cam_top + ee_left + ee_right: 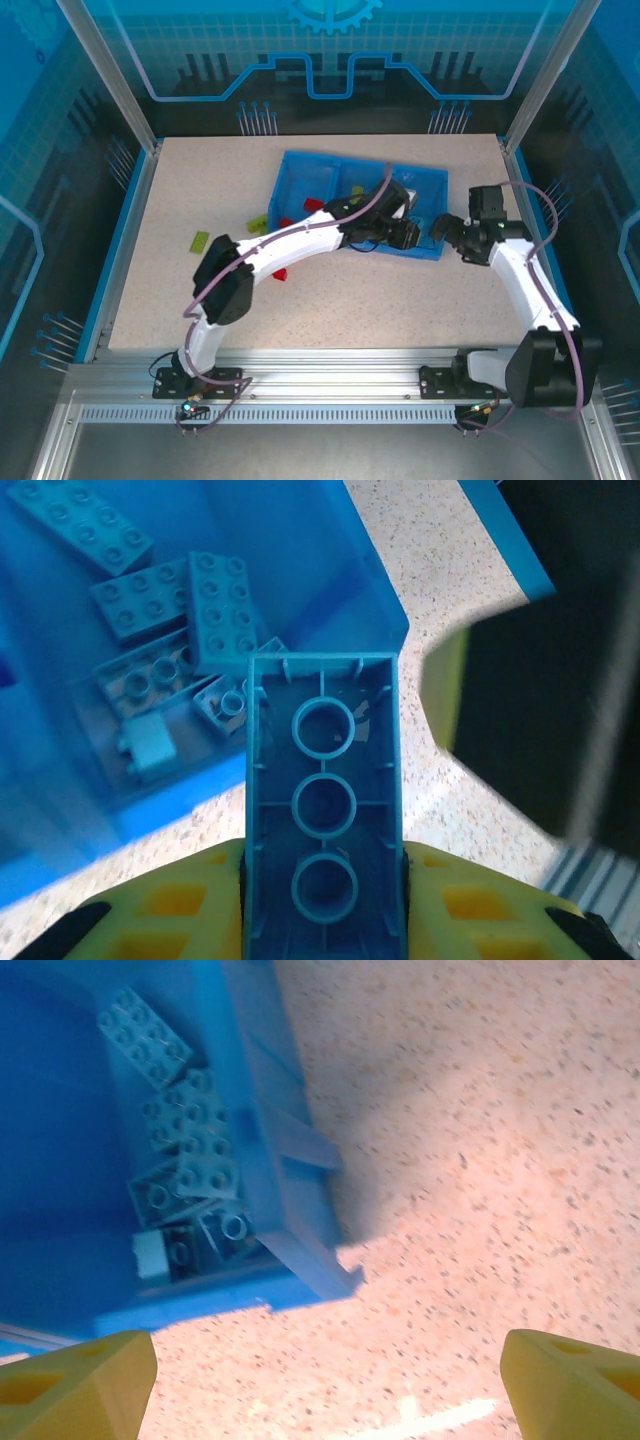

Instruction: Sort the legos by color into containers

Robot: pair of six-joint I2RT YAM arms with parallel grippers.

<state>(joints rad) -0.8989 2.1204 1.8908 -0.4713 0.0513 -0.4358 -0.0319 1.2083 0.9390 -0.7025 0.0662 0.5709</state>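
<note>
My left gripper should move down and outward over the tray's section of blue bricks and let go of its blue brick, because those matching bricks are below and outward of it.
In the left wrist view my left gripper (322,880) is shut on a blue brick (325,780), whose hollow underside faces the camera, just outside the near right corner of the blue tray (330,570). Several blue bricks (180,630) lie in that right compartment. From above, the left gripper (405,236) hangs over the tray's (330,158) front right corner. My right gripper (437,226) sits close beside it, open and with nothing in it (325,1390), over bare table by the tray corner (300,1200). Blue bricks (185,1160) show inside.
Left of the tray, loose yellow-green bricks (200,240) (258,222) and a red brick (282,273) lie on the speckled table. More red bricks (312,203) sit in the tray's left part. The two grippers are nearly touching. Metal posts frame the table.
</note>
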